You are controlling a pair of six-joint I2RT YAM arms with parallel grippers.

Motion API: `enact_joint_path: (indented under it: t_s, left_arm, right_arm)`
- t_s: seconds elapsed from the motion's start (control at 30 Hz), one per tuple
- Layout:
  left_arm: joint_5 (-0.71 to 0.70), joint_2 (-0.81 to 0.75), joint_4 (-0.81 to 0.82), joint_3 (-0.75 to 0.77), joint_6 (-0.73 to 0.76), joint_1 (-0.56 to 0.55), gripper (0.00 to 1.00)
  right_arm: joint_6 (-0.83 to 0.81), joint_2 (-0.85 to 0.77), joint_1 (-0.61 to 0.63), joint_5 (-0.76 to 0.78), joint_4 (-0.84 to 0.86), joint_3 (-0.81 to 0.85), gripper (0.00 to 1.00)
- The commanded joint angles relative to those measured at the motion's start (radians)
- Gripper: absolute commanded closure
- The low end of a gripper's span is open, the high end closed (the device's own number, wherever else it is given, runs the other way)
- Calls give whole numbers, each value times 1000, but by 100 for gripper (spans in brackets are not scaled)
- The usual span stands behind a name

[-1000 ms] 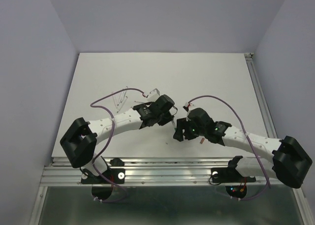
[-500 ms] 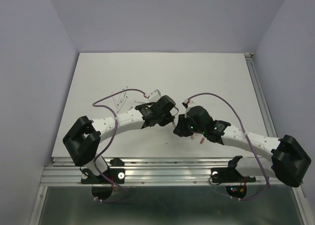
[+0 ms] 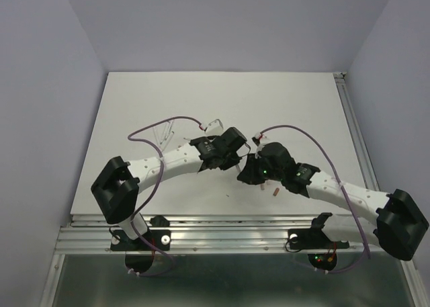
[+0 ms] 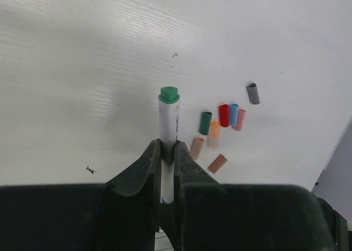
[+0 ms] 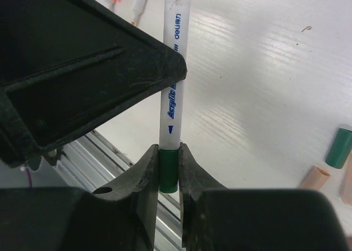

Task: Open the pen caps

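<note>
The left gripper next carries the pen to the left in the top view and lowers it to the bare tabletop, which is below the left gripper and clear of the loose caps.
A white pen (image 5: 174, 81) with green ends hangs above the table between both arms. My left gripper (image 4: 168, 146) is shut on its white barrel (image 4: 167, 124); the green far end (image 4: 169, 94) sticks out past the jaws. My right gripper (image 5: 169, 149) is shut on the green pen cap (image 5: 169, 171) at the other end. In the top view the left gripper (image 3: 236, 158) and right gripper (image 3: 246, 171) meet at mid-table. Several loose pen caps lie below: green (image 4: 205, 123), red (image 4: 223, 115), blue (image 4: 234, 114), pink (image 4: 240, 120), orange (image 4: 214, 134).
More loose caps lie nearby: grey (image 4: 253, 93), tan (image 4: 197, 148), brown (image 4: 218, 163). Other pens (image 3: 164, 129) lie at the back left of the white table (image 3: 222, 99). The metal rail (image 3: 222, 228) runs along the near edge.
My right gripper has moved up to the left one and shut on the pen's green cap. The left gripper kept its hold on the barrel and shifted slightly right.
</note>
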Motion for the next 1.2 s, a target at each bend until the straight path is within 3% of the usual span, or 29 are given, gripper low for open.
enact_joint_path:
  t_s: [0.0, 0.27, 0.4, 0.57, 0.73, 0.83, 0.93, 1.17]
  left_arm:
    - [-258, 9, -32, 95, -8, 86, 100]
    - [-307, -41, -4, 119, 63, 230, 100]
    - [-307, -79, -4, 107, 90, 272, 100]
    - [-223, -129, 19, 23, 222, 273, 100]
    - [-111, -153, 57, -117, 325, 267, 100]
    - [-70, -159, 89, -166, 340, 247, 100]
    - [-57, -147, 94, -207, 343, 224, 100]
    - [-42, -81, 97, -198, 354, 204, 96]
  right_arm:
    - [36, -121, 18, -267, -98, -18, 99]
    - [72, -318, 18, -364, -220, -124, 99]
    - [63, -358, 18, -221, -306, -110, 99]
    - [68, -249, 18, 46, -362, -58, 99]
    - [66, -99, 18, 207, -317, -21, 99]
    - [57, -10, 19, 271, -299, 0, 98]
    - [51, 38, 19, 294, -261, 10, 89]
    - [46, 91, 19, 338, -254, 43, 86]
